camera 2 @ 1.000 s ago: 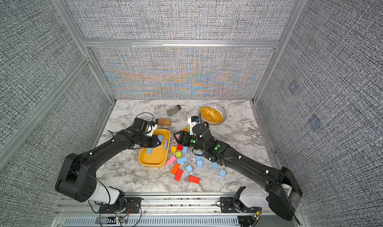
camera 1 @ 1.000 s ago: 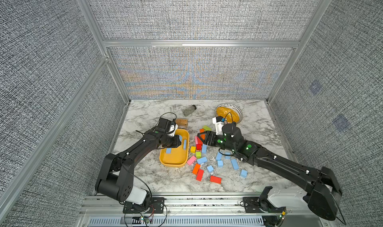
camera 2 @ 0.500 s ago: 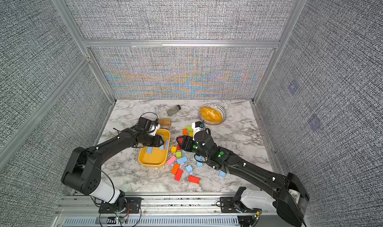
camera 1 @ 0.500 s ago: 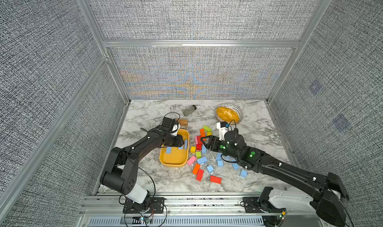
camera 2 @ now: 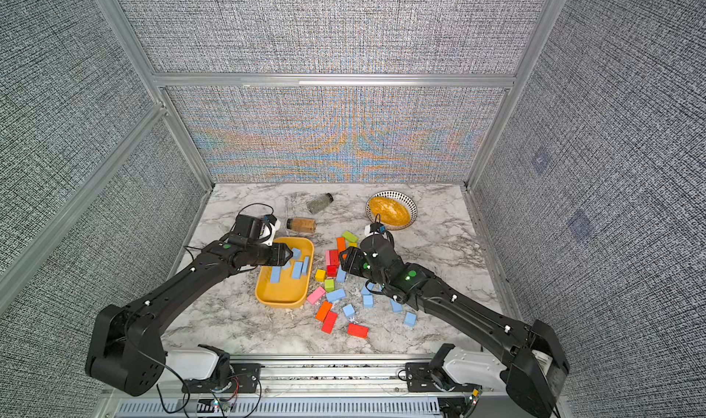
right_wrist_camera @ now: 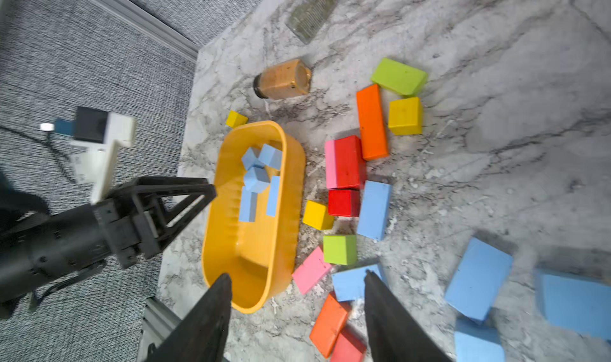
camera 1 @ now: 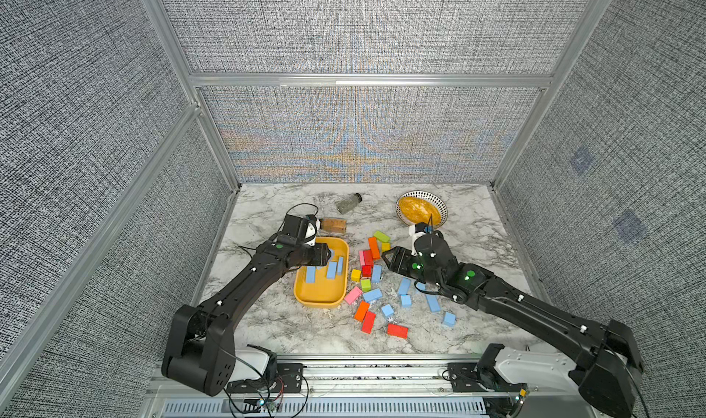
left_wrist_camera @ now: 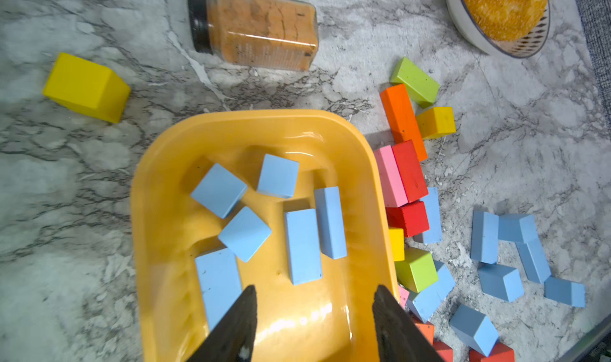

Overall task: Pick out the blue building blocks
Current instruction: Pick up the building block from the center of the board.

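Note:
I should lower my right gripper's open fingers next, around the blue brick (right_wrist_camera: 348,282) below them, beside the red cube, because the brick is still outside the tray.
Several blue building blocks (left_wrist_camera: 302,244) lie in the yellow tray (camera 1: 319,301), also seen in a top view (camera 2: 297,270) and the right wrist view (right_wrist_camera: 254,180). More blue building blocks (camera 1: 404,285) are scattered on the marble among coloured ones, including a brick (right_wrist_camera: 375,210) beside a red cube. My left gripper (left_wrist_camera: 315,287) hangs open and empty over the tray (left_wrist_camera: 251,117), seen from above too (camera 1: 324,253). My right gripper (right_wrist_camera: 296,274) is open with nothing in it, above the block pile right of the tray (camera 1: 387,258). A blue brick (right_wrist_camera: 348,282) lies by one of its fingertips.
Red, orange, pink, yellow and green blocks (camera 1: 373,247) mix with the blue ones. A yellow cube (left_wrist_camera: 86,87) sits behind the tray. Two spice jars (camera 1: 334,225) (camera 1: 348,203) lie at the back. A bowl of orange food (camera 1: 421,208) stands at the back right.
My left gripper has gone from shut to open above the tray. My right gripper has shifted slightly over the block pile, staying open.

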{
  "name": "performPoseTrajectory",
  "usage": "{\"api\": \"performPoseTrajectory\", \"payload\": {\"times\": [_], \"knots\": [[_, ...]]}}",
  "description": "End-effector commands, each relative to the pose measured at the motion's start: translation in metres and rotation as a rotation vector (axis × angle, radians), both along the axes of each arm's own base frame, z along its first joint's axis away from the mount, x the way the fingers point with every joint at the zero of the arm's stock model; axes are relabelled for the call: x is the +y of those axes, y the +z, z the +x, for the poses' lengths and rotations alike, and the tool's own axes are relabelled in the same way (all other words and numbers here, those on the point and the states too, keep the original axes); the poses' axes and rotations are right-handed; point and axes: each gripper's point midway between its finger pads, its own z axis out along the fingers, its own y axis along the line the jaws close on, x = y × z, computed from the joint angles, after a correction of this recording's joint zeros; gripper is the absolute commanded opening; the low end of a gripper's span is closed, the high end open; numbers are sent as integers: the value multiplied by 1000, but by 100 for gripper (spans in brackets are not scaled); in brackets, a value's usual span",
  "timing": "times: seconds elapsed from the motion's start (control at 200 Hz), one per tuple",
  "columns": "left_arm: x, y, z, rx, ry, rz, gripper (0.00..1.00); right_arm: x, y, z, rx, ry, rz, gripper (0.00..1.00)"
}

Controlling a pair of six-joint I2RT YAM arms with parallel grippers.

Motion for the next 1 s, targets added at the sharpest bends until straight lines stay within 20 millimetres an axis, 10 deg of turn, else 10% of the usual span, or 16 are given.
{"api": "performPoseTrajectory", "payload": {"times": [0.0, 0.701, 0.996], "knots": [[9, 6, 0, -28, 26, -14, 60, -12, -26, -9, 105, 20, -99, 64], [47, 25, -11, -109, 165, -130, 62, 40, -145, 19, 433, 174, -390, 54], [62, 26, -18, -129, 225, -154, 62, 25, -154, 34, 462, 130, -497, 47]]}}
